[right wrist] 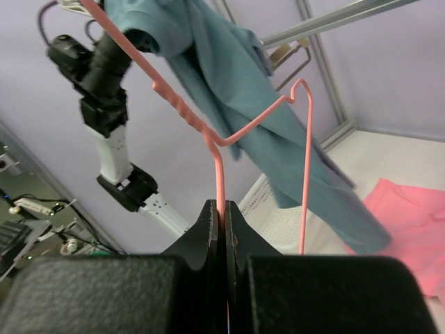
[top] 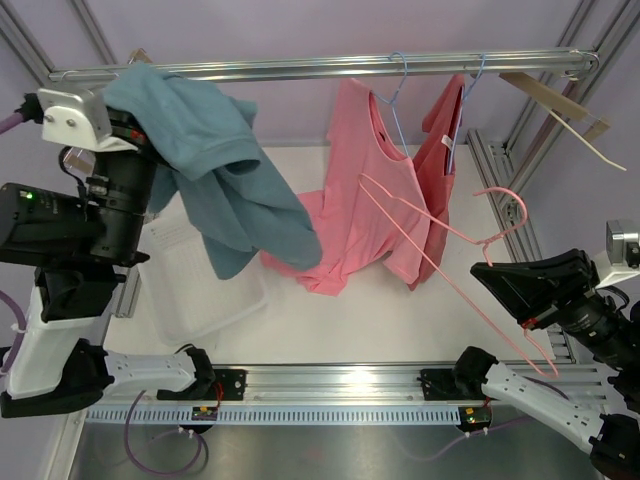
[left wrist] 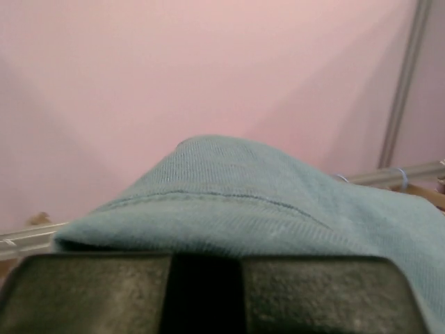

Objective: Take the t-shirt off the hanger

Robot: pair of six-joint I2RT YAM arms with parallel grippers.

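Observation:
My left gripper descends to the white perforated tray [top: 193,278] below it next, tips its fingers downward and releases the teal shirt inside, since the hanger is already bare.
A teal t-shirt [top: 215,160] hangs in folds from my left gripper [top: 135,130], which is raised at the far left just under the rail. In the left wrist view the shirt [left wrist: 243,202] drapes over the fingers and hides their tips. My left gripper [left wrist: 206,261] appears shut on the cloth. My right gripper [top: 480,268] at the right is shut on the wire of a bare pink hanger [top: 440,228]. In the right wrist view the hanger [right wrist: 219,149] rises from my right gripper [right wrist: 224,209], with the shirt [right wrist: 229,76] behind it. From above the hanger is clear of the shirt.
A metal rail [top: 330,68] crosses the back. A pink t-shirt [top: 360,200] and a darker red one [top: 440,150] hang from it on blue hangers [top: 395,100]. Wooden hangers [top: 560,105] sit at the rail's right end. A white perforated tray [top: 200,295] lies below the teal shirt.

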